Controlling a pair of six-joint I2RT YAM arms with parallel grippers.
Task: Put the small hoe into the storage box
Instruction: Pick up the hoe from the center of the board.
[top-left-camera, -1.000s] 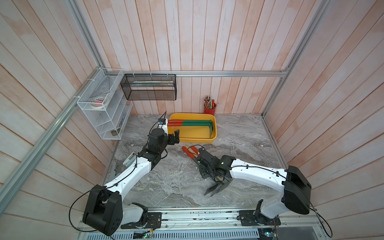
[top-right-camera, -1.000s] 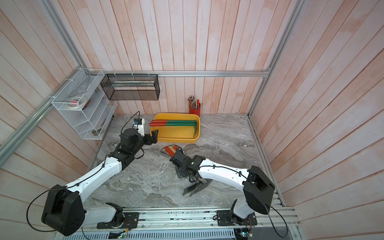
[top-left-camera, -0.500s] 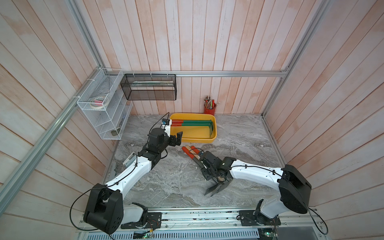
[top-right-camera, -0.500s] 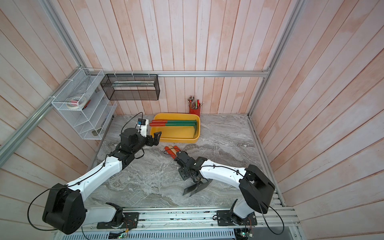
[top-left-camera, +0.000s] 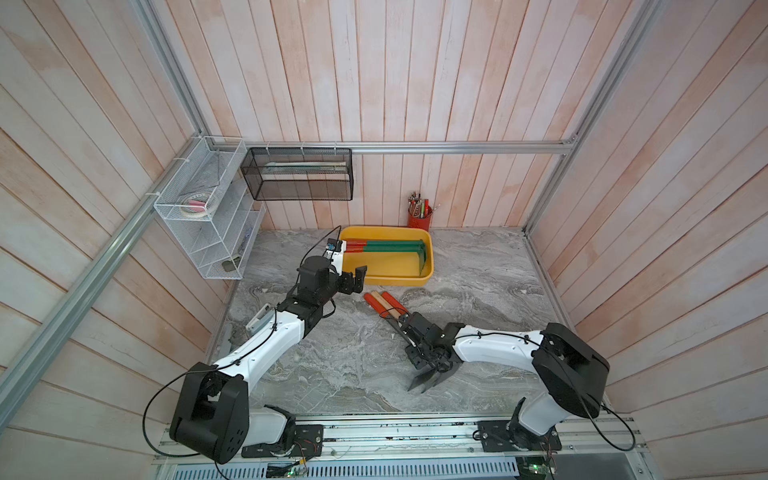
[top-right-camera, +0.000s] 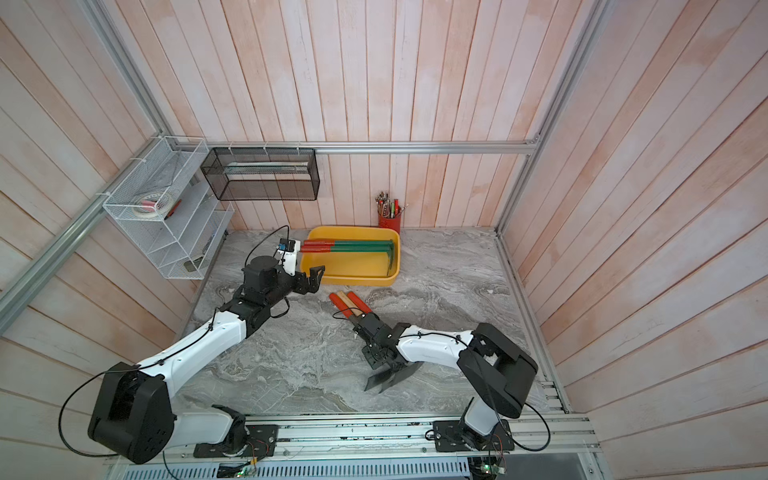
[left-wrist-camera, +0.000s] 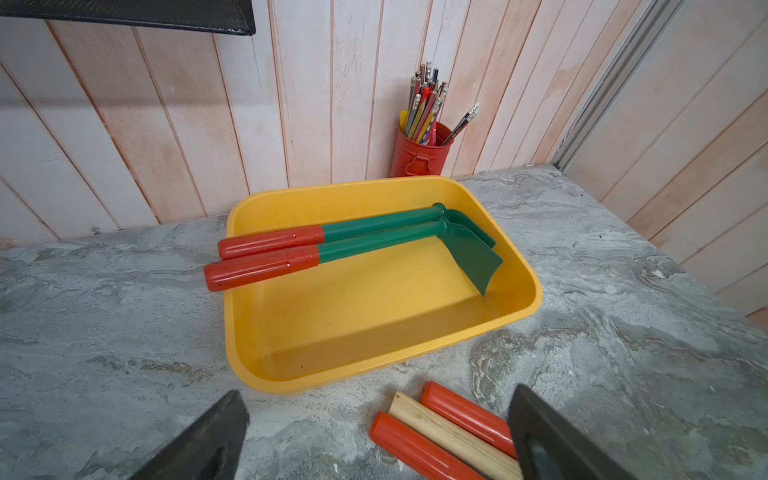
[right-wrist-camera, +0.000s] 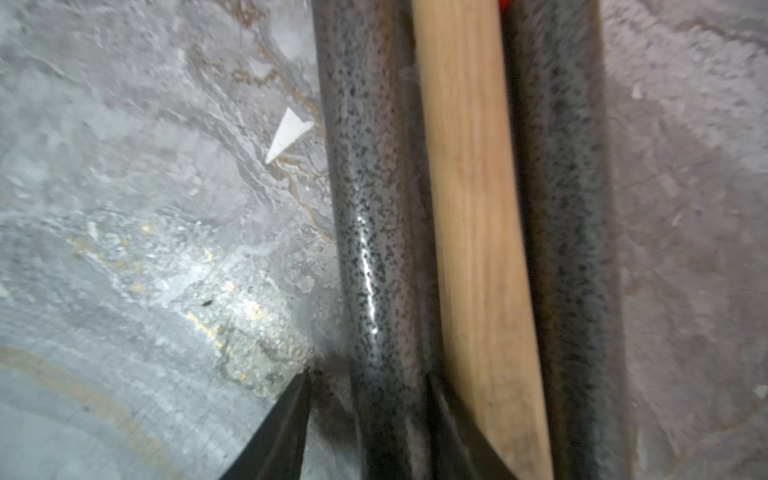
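The right gripper stays low and closes onto the speckled grey shaft next. It lies between my fingers, one already parting it from the wooden handle (right-wrist-camera: 469, 208).
Three long tools lie side by side on the marble table in front of the yellow storage box (top-left-camera: 395, 280) (top-right-camera: 357, 280) (left-wrist-camera: 374, 368). Two are small hoes with red grips (top-left-camera: 373, 302) (left-wrist-camera: 415, 446) and speckled grey shafts (right-wrist-camera: 365, 208). A wooden handle (left-wrist-camera: 449, 436) (right-wrist-camera: 469, 208) lies between them. Their dark blades (top-left-camera: 428, 376) point at the front rail. My right gripper (top-left-camera: 405, 330) (right-wrist-camera: 370, 376) is open and low over the tools, straddling one speckled shaft, with a thin gap on one side. Past the red grips and beside the box's near corner, my left gripper (top-left-camera: 353, 281) (left-wrist-camera: 380, 440) is wide open and holds nothing.
Two green hoes with red grips (top-left-camera: 386, 247) (left-wrist-camera: 374, 237) lie in the box along its far wall, the grips overhanging the rim. A red pencil cup (top-left-camera: 419, 218) stands behind the box. A black mesh basket (top-left-camera: 297, 174) and a white wire rack (top-left-camera: 208, 220) hang on the walls.
My left gripper has drifted from the box's left end towards the red grips on the table. The right gripper's jaws have widened slightly; that arm has moved down towards the table.
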